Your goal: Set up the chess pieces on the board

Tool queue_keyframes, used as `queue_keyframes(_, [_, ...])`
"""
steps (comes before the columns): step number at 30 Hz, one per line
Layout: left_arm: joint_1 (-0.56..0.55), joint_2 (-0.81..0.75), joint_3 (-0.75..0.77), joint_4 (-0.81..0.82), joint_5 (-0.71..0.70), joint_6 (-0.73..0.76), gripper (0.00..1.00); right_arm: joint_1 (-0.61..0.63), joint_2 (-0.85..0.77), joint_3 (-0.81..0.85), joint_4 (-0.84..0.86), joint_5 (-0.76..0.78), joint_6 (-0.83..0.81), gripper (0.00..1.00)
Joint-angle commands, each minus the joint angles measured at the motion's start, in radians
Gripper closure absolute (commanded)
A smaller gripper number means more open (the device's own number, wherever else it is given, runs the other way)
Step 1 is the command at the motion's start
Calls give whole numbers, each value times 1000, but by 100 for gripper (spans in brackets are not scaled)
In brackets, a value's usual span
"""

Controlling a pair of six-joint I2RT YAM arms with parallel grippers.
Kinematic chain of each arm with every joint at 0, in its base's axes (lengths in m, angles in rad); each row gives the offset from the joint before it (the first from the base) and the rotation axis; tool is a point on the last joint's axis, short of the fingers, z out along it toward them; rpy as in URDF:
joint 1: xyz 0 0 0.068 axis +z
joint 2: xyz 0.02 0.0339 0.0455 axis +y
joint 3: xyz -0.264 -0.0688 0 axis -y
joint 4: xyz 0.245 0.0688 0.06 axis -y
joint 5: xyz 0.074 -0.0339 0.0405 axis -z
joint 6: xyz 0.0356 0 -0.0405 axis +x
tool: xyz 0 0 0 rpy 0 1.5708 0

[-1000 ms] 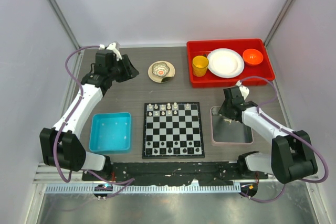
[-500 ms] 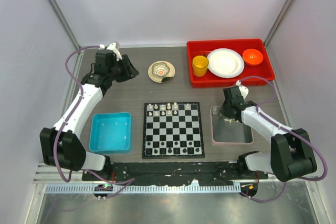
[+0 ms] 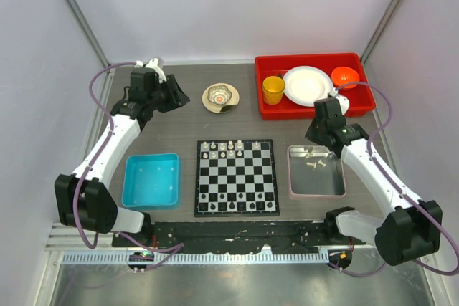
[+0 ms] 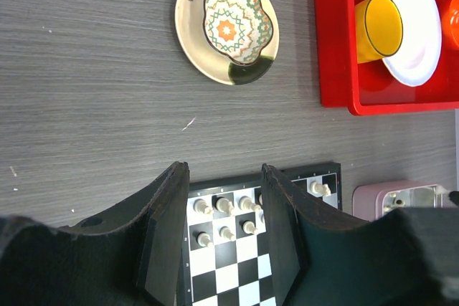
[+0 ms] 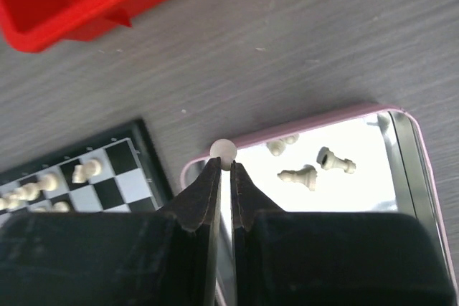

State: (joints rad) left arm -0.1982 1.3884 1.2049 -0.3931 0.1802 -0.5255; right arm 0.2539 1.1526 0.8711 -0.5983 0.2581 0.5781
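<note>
The board's dark square before the lone chess piece is empty. My right gripper will next go left in the top view, down onto that square and release there.
The black and white board [image 3: 237, 178] lies at the table's middle front, with several cream chess pieces [image 3: 222, 149] standing in its far rows; they also show in the left wrist view [image 4: 224, 207]. My right gripper [image 5: 225, 164] is shut on a cream chess piece [image 5: 223, 150], its round head showing above the fingertips, held above the far left corner of the grey tray [image 3: 315, 171]. Four loose pieces [image 5: 300, 174] lie in that tray. My left gripper [image 4: 224, 180] is open and empty, high over the table's far left, beyond the board.
A patterned dish on a saucer [image 3: 220, 97] sits beyond the board. A red bin [image 3: 315, 84] at the far right holds a yellow cup [image 3: 273, 89], a white plate and an orange bowl. A blue bin [image 3: 151, 180] stands left of the board.
My right gripper has risen out of the grey tray with a chess piece in it and moved toward the far side. The left arm has not moved.
</note>
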Motion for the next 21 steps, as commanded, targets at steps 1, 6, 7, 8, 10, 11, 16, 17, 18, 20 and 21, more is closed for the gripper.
queue_keyframes(1, [8,3,4,43,19,-7,51,25,-19,118,-69,-42,-4,98])
queue_keyframes(6, [8,3,4,42,18,-7,51,220,71,201,-61,30,48,98])
queue_keyframes(7, [8,4,4,42,18,-7,51,288,97,213,-58,38,55,98])
queue_keyframes(8, [8,4,4,42,16,-7,51,324,119,230,-43,41,60,98])
queue_keyframes(10, [8,6,4,40,16,-7,51,402,186,241,-21,44,77,98])
queue_keyframes(11, [8,4,4,40,16,-7,51,421,206,247,-11,46,80,99])
queue_keyframes(16, [8,8,5,42,19,-8,51,498,355,296,20,59,82,99])
queue_keyframes(17, [8,8,5,42,18,-8,51,510,373,308,14,61,81,98])
queue_keyframes(18, [11,6,5,42,19,-8,51,513,390,313,11,63,80,98])
queue_keyframes(20, [10,6,4,40,18,-8,51,516,432,318,0,69,85,99])
queue_keyframes(21, [11,6,5,42,21,-8,51,518,444,315,-1,69,86,99])
